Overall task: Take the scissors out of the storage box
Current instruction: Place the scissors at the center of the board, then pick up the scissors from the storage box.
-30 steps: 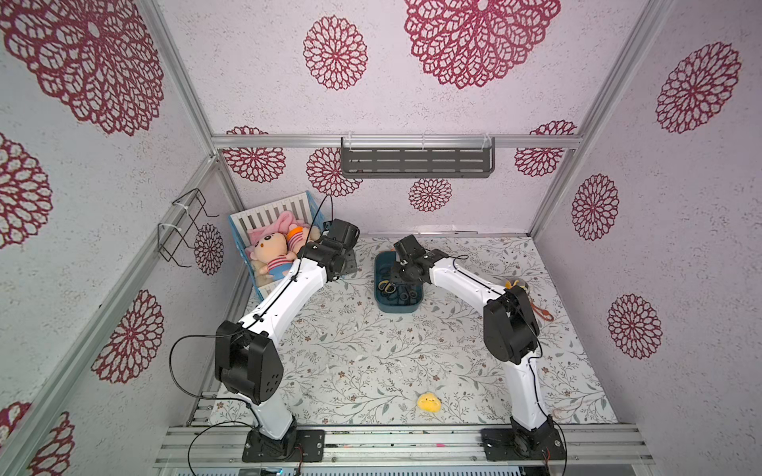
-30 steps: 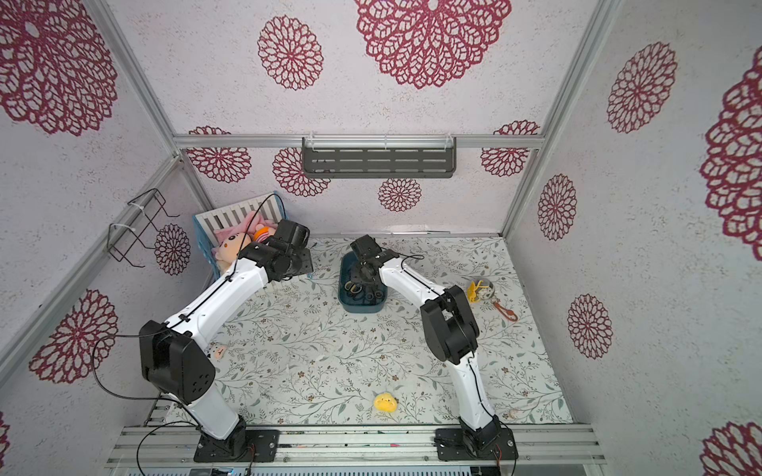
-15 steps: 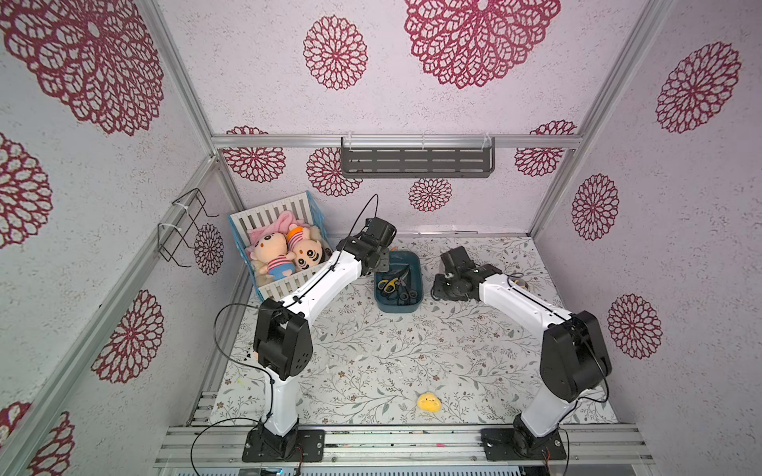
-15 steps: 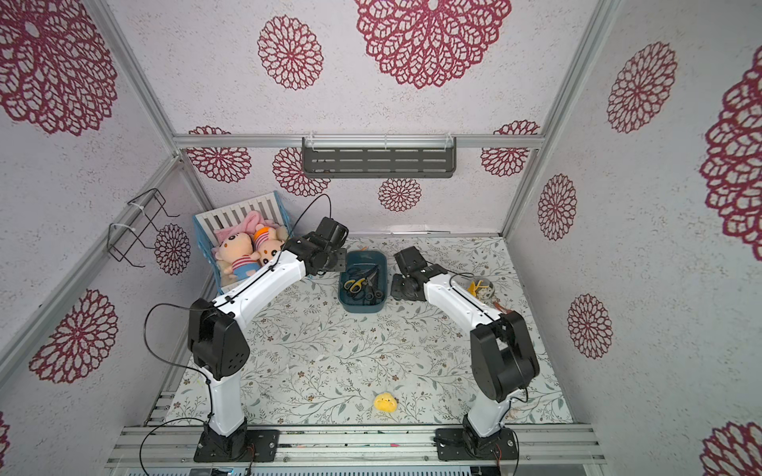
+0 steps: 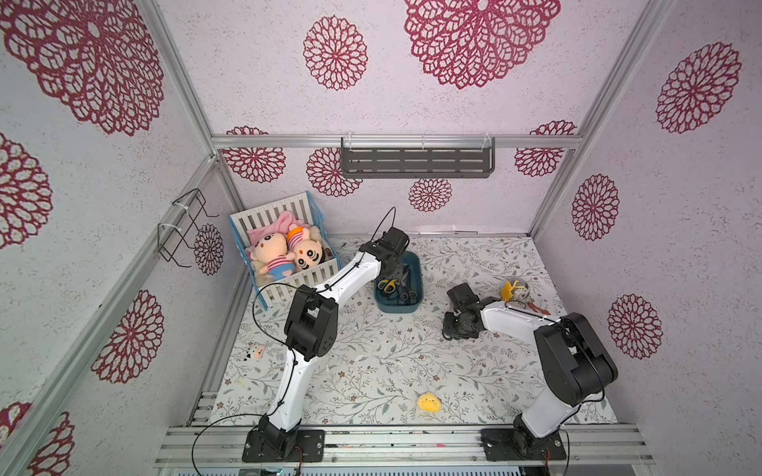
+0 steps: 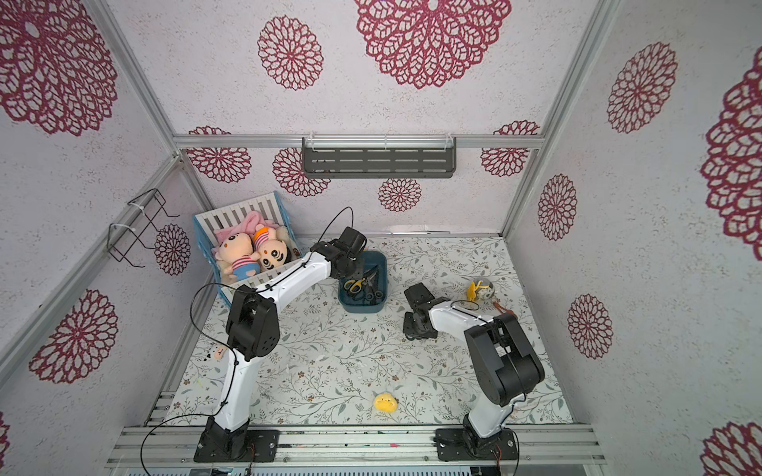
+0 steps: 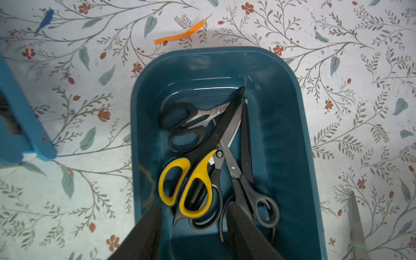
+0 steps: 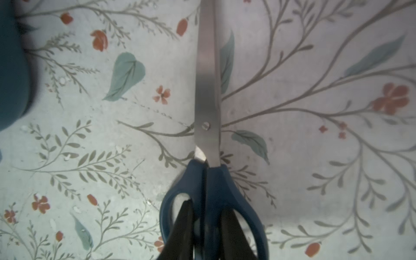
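I will move my left gripper down into the box, onto the larger yellow loop (image 5: 389, 288) (image 7: 209, 190) below it, because these scissors lie crossed over the black-handled ones.
The dark teal storage box (image 5: 415, 268) (image 6: 381, 263) (image 7: 225, 53) stands at the back middle of the table. In it lie yellow-and-black-handled scissors (image 7: 186, 186) crossed over several black-handled scissors (image 7: 177, 126). My left gripper (image 7: 193, 216) (image 5: 391, 270) hangs open just above them, its fingers either side of the yellow loops. To the right of the box, low over the cloth, my right gripper (image 8: 207, 225) (image 5: 455, 327) is shut on the handles of the dark-blue-handled scissors (image 8: 207, 90). Their blades are closed and point away from the wrist.
A blue-and-white slatted crate (image 5: 288, 288) with plush dolls stands at the back left. A yellow plush chick (image 5: 429, 402) lies near the front. A clear ball (image 5: 515, 290) and an orange object (image 5: 536, 307) sit at the right. An orange strip (image 7: 180, 35) lies beside the box.
My left arm swung from beside the crate to over the box. My right arm left the box and moved right and toward the front, carrying the dark-blue-handled scissors.
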